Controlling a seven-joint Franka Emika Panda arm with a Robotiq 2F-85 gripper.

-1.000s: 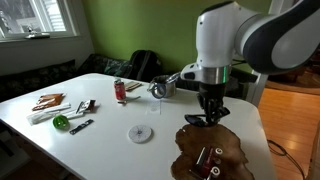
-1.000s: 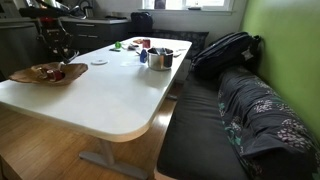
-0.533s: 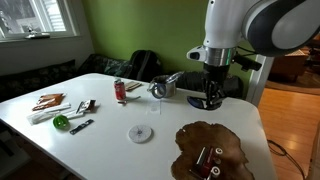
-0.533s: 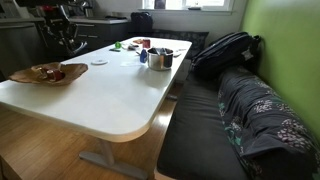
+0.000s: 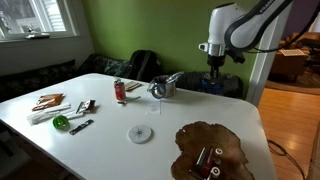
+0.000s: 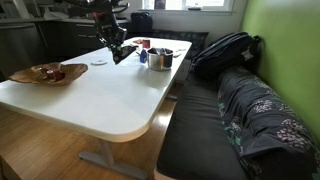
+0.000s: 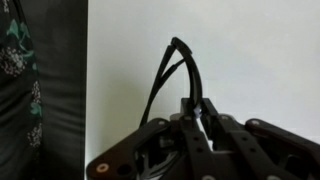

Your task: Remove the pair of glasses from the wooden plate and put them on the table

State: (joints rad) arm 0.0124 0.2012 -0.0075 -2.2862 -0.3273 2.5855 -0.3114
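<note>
My gripper needs to move down and away from the metal pot to let go of the glasses (image 7: 170,75), because the table's bare corner by the bench is below my gripper on that side.
My gripper (image 7: 200,105) is shut on the pair of glasses (image 7: 170,75), whose thin dark arms stick out past the fingertips over the white table (image 7: 250,50). In both exterior views the gripper (image 5: 213,72) (image 6: 117,48) hangs high above the table's (image 5: 110,140) (image 6: 110,95) far side near the metal pot, well away from the wooden plate. The wooden plate (image 5: 232,146) (image 6: 40,76) lies near the table's corner with small items still on it.
A metal pot (image 5: 165,87) (image 6: 160,58) stands close to the gripper. A small white disc (image 5: 140,133), a red can (image 5: 120,91) and several small tools lie on the table. A backpack (image 6: 225,50) sits on the dark bench beside the table edge.
The arm has risen from just above the wooden plate and swung away toward the pot side of the table, carrying the glasses.
</note>
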